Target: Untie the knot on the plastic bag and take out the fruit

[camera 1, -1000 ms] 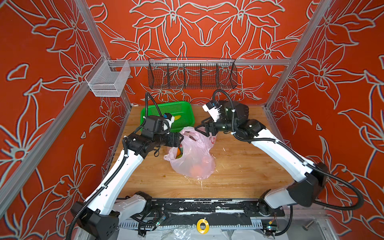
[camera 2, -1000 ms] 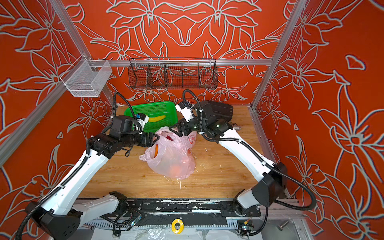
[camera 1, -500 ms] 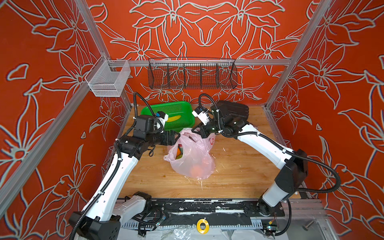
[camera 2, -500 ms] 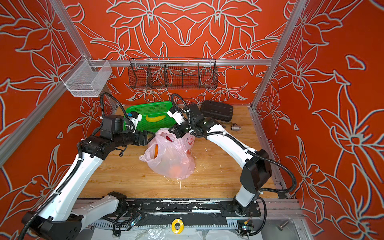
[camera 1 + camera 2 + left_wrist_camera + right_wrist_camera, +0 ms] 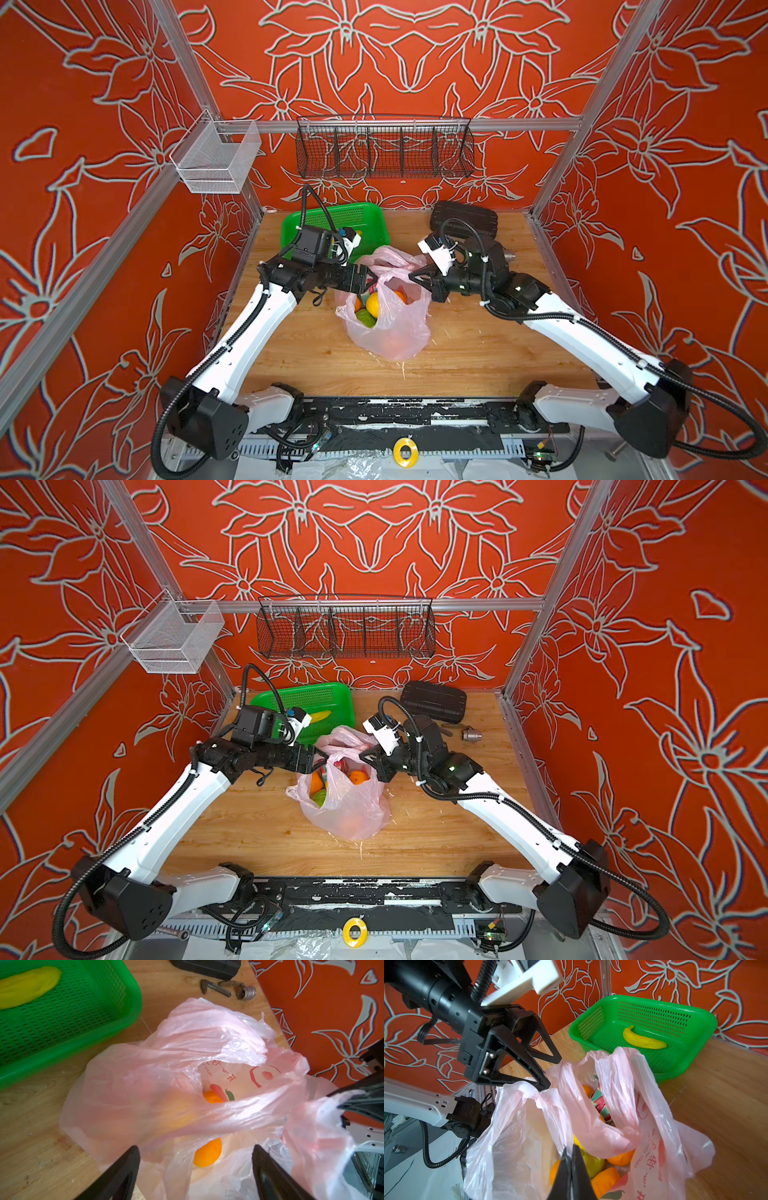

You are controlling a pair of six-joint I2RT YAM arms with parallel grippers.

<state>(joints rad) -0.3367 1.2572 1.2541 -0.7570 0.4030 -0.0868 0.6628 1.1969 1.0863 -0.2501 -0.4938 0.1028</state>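
Next, my right gripper draws the fold back over the bag's near side, then releases it, since film hangs across the fruit (image 5: 372, 303).
The pale pink plastic bag (image 5: 395, 332) (image 5: 353, 812) stands mid-table with its mouth open and the handle loops loose; no knot is in view. Fruit (image 5: 372, 303) (image 5: 593, 1164) shows inside: oranges, a yellow one, a green one and a pink one. My right gripper (image 5: 411, 276) (image 5: 571, 1147) is shut on a fold of the bag's rim on the right side. At the left rim my left gripper (image 5: 368, 278) (image 5: 195, 1147) is open, its jaws astride the bag film (image 5: 166, 1084) and one fingertip (image 5: 545, 1086) touching it.
Behind the bag a green basket (image 5: 365, 208) holds a yellow banana (image 5: 318, 716). A black case (image 5: 463, 216) and small metal parts (image 5: 471, 734) lie at the back right. A black wire basket (image 5: 384, 145) and a white mesh basket (image 5: 216, 162) hang on the walls.
My right gripper has shut on the bag's rim and drawn it to the right. The bag's mouth now gapes wider. My left gripper has moved back in to the left rim.
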